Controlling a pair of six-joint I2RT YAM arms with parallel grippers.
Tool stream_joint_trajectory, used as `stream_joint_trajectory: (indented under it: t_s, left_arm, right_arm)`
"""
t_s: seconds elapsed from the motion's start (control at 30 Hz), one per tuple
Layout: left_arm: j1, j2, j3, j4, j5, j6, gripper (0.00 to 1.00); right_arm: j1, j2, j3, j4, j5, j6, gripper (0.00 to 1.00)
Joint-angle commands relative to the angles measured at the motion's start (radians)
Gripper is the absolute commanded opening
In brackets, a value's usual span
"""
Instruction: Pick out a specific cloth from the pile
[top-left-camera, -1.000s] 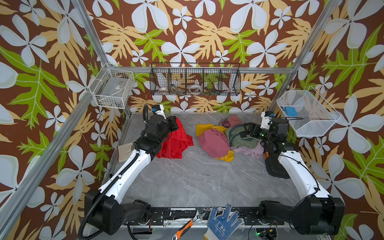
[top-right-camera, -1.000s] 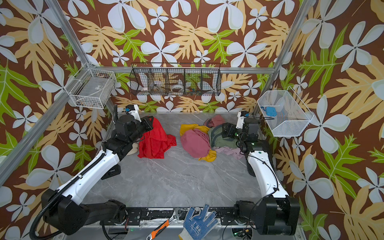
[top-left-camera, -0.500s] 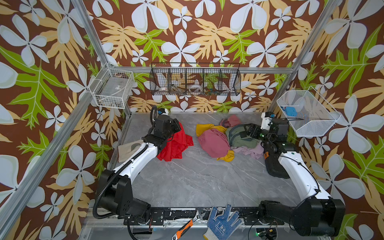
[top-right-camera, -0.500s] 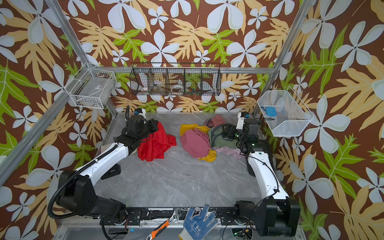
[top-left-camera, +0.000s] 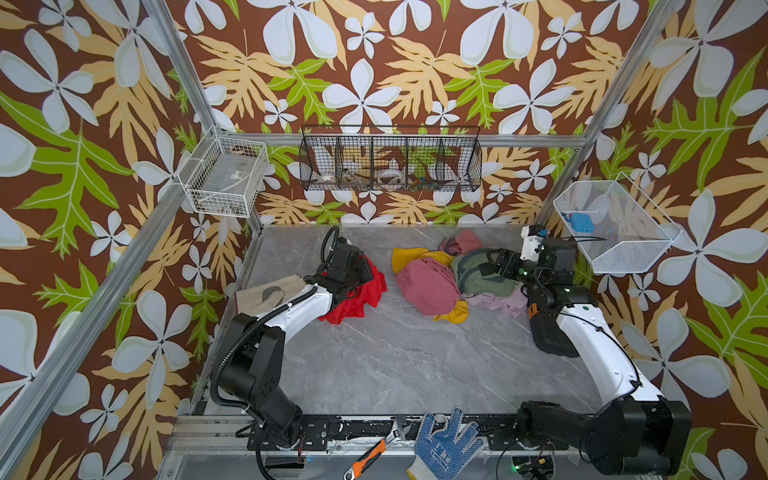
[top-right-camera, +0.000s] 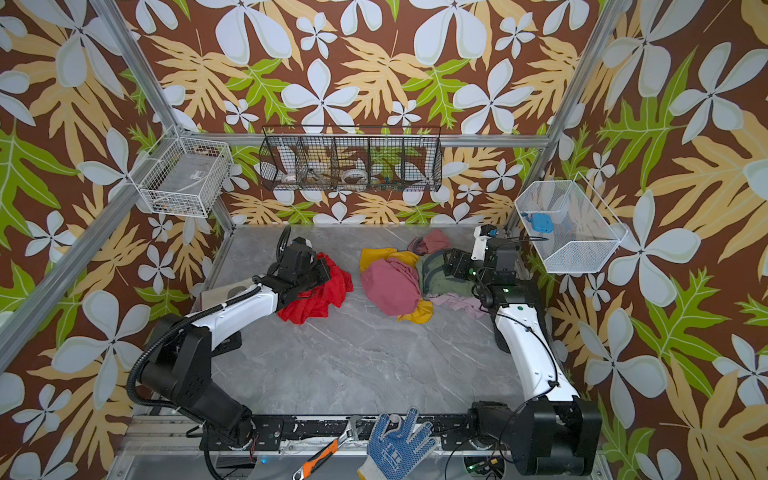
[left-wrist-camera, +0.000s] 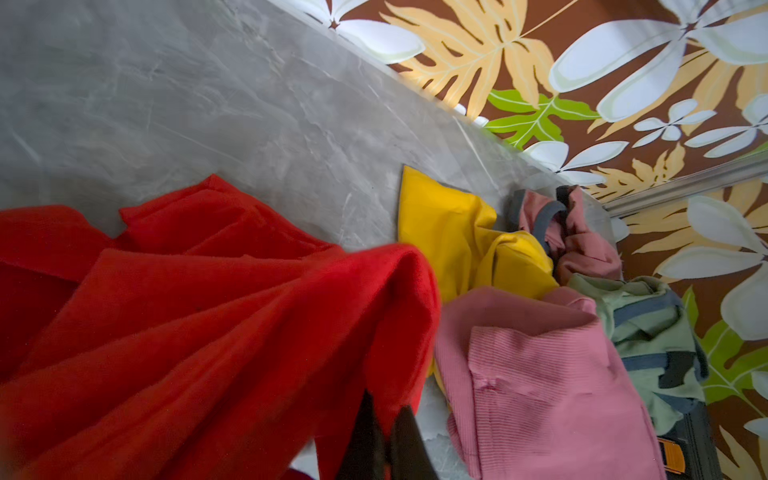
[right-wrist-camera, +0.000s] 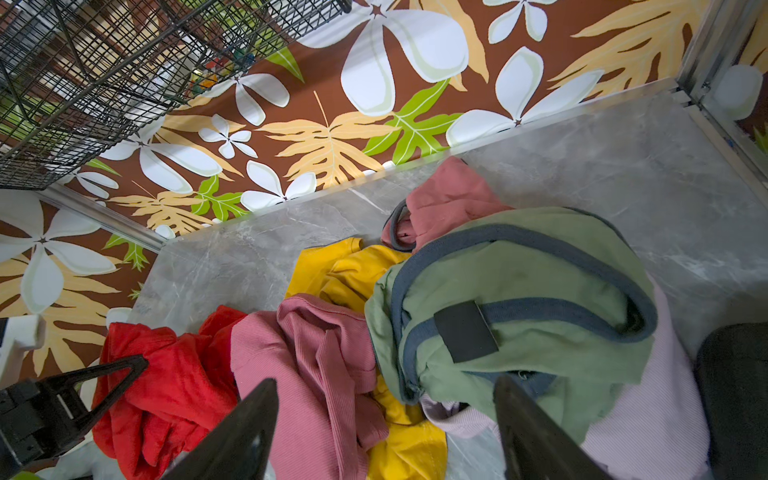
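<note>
The fold should go down slightly next in my left gripper, toward the rest of the red cloth, which is below it and already apart from the pile. Then my left gripper needs to release the fold.
The bright red cloth (top-left-camera: 361, 297) (top-right-camera: 320, 299) lies crumpled on the grey table, left of the pile (top-left-camera: 428, 282) (top-right-camera: 392, 286) and apart from it. My left gripper (top-left-camera: 365, 272) (top-right-camera: 323, 272) is shut on a fold of the red cloth (left-wrist-camera: 208, 332); in the left wrist view its black fingers (left-wrist-camera: 384, 419) pinch the fabric. The pile holds dusty pink, mustard yellow, olive green (right-wrist-camera: 519, 282) and pale lilac cloths. My right gripper (top-left-camera: 498, 262) (top-right-camera: 453, 264) (right-wrist-camera: 384, 386) stands open just over the olive green cloth and holds nothing.
A beige mitt (top-left-camera: 266, 295) lies at the table's left edge. A blue-dotted work glove (top-left-camera: 446, 446) and an orange-handled wrench (top-left-camera: 370, 455) rest on the front rail. A black wire basket (top-left-camera: 390, 160) hangs on the back wall, with white baskets (top-left-camera: 226, 170) (top-left-camera: 615, 226) at the sides.
My left arm has folded down low and its gripper has sunk toward the table, with the red cloth still in it. The right arm has not moved.
</note>
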Motion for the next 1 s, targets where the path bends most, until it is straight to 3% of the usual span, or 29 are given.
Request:
stream_joint_trajectory:
  t_s: [0.0, 0.23, 0.57, 0.73, 0.97]
  left_arm:
    - [0.01, 0.022, -0.007, -0.025, -0.004, -0.051, 0.0]
    - [0.052, 0.009, -0.089, 0.049, 0.035, -0.122, 0.0]
    - [0.056, 0.085, 0.003, -0.024, 0.157, -0.043, 0.27]
    - [0.056, 0.066, 0.044, -0.147, 0.109, -0.007, 0.36]
    - [0.056, -0.028, -0.008, -0.235, 0.033, -0.04, 0.47]
  right_arm:
    - [0.001, -0.007, -0.006, -0.005, 0.013, -0.014, 0.81]
    - [0.0, -0.013, -0.011, -0.013, 0.019, -0.02, 0.81]
    - [0.001, -0.002, -0.011, -0.008, 0.02, -0.022, 0.81]
    - [0.0, 0.0, 0.008, -0.04, 0.039, -0.064, 0.82]
    - [0.001, 0.006, 0.009, -0.046, 0.051, -0.082, 0.83]
